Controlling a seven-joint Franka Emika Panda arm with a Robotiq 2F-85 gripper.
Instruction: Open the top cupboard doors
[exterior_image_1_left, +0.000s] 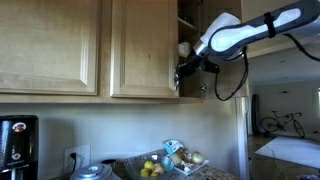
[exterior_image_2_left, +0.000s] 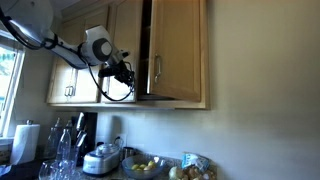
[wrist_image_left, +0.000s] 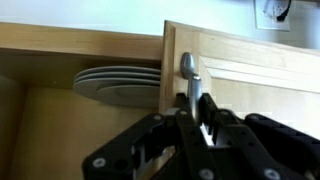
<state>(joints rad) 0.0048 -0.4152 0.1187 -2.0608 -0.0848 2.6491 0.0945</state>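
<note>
The robot will next move its gripper back away from the cupboard and keep hold of the slim silver handle (wrist_image_left: 188, 68) between its fingers to pull the door wider, since the door is only partly open and it's too early to let go.
The top cupboard doors are light oak. My gripper (wrist_image_left: 197, 112) is shut on the slim silver handle (wrist_image_left: 188, 68) of one door (wrist_image_left: 250, 70), near the handle's end. That door (exterior_image_1_left: 143, 45) looks slightly ajar: its edge shows, with the cupboard inside beside it. In both exterior views the gripper (exterior_image_1_left: 184, 68) (exterior_image_2_left: 127, 72) sits at that door's free edge (exterior_image_2_left: 126, 35). The other door of the pair (exterior_image_2_left: 178, 50) stands swung open, its handle (exterior_image_2_left: 155, 72) free, with a dark gap between the two doors.
Stacked plates (wrist_image_left: 115, 82) lie on a shelf inside. Another pair of doors with handles (exterior_image_1_left: 50, 45) is shut beside this pair. On the counter below are a fruit bowl (exterior_image_1_left: 152, 167), a coffee machine (exterior_image_1_left: 17, 145), a rice cooker (exterior_image_2_left: 104, 158) and bottles (exterior_image_2_left: 60, 140).
</note>
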